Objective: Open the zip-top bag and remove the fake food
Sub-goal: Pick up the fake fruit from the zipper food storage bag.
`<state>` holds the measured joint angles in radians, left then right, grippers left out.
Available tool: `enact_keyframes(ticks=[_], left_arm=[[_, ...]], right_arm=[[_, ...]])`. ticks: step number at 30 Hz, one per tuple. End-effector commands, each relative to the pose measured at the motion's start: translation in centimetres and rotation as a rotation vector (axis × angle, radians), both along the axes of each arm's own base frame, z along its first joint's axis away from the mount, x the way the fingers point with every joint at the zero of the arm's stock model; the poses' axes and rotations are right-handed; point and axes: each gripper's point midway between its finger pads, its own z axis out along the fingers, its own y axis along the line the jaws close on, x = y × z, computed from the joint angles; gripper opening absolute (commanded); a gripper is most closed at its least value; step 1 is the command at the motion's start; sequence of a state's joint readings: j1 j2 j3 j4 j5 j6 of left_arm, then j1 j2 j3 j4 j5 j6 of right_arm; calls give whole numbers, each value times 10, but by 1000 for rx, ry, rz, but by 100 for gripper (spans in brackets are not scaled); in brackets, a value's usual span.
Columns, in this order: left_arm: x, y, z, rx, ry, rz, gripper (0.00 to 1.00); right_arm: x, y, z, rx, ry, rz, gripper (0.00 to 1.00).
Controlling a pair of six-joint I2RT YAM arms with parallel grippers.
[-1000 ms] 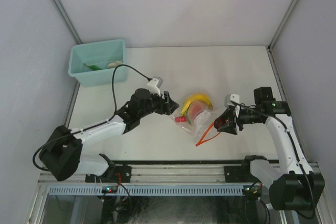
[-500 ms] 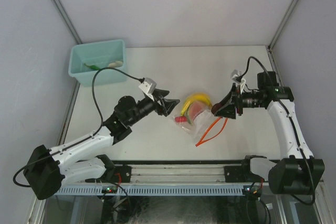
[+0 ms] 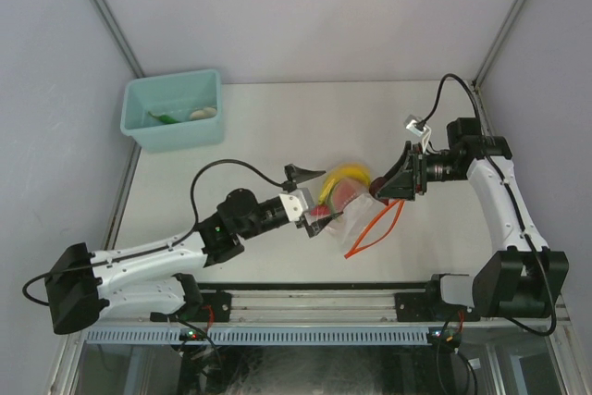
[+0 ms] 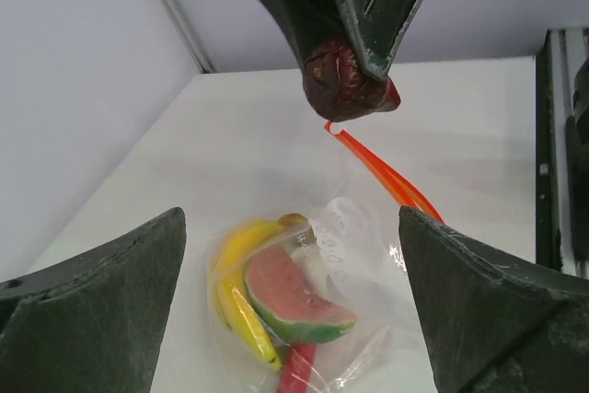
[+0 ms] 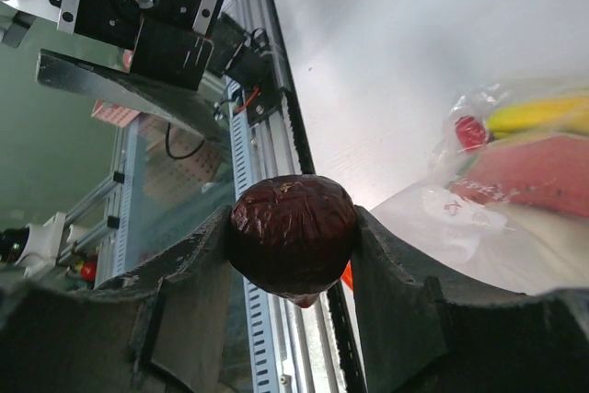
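My left gripper moves open to the right in the top view next, around the dark red-brown round piece [image 4: 340, 89], since it bulges below the right gripper's fingers.
The zip-top bag [image 3: 350, 212] lies mid-table, its orange zip strip [image 3: 370, 233] trailing toward the front. Inside it, the left wrist view shows fake food: a yellow banana [image 4: 241, 273], a watermelon slice [image 4: 294, 292] and a red piece [image 4: 296, 370]. My left gripper [image 3: 313, 201] is open wide, and its fingers [image 4: 92, 310] flank the bag's left end. My right gripper [image 3: 388, 184] hangs just right of the bag, shut on a dark red-brown round piece [image 5: 293, 236]. The strip's end [image 4: 382, 172] rises to just under that piece; I cannot tell if it is pinched too.
A teal bin [image 3: 139, 131] stands at the back left with a green piece [image 3: 163, 117] and a whitish piece [image 3: 201, 112] in it. Grey walls close in the table on three sides. The metal rail [image 3: 305, 307] runs along the near edge.
My left arm swung down and right to the bag, and its jaws opened wider. The right gripper shifted slightly back with the dark piece still in it.
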<state>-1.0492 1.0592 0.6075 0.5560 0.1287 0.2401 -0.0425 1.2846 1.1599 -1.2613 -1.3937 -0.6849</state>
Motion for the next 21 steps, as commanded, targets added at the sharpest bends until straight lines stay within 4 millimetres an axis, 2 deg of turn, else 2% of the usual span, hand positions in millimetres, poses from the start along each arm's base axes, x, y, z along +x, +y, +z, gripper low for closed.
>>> enact_keyframes(ticks=[1, 6, 11, 21], left_arm=[[-5, -19, 29, 57, -176, -54, 100], [-22, -36, 29, 127, -264, -158, 100], [-38, -49, 27, 183, -323, -240, 100], [-43, -62, 31, 191, -355, -256, 97]], right_arm=[[-13, 14, 12, 7, -64, 89, 0], [-28, 28, 7, -20, -46, 181, 0], [-32, 36, 11, -22, -87, 251, 0], [-45, 46, 10, -30, -86, 335, 0]])
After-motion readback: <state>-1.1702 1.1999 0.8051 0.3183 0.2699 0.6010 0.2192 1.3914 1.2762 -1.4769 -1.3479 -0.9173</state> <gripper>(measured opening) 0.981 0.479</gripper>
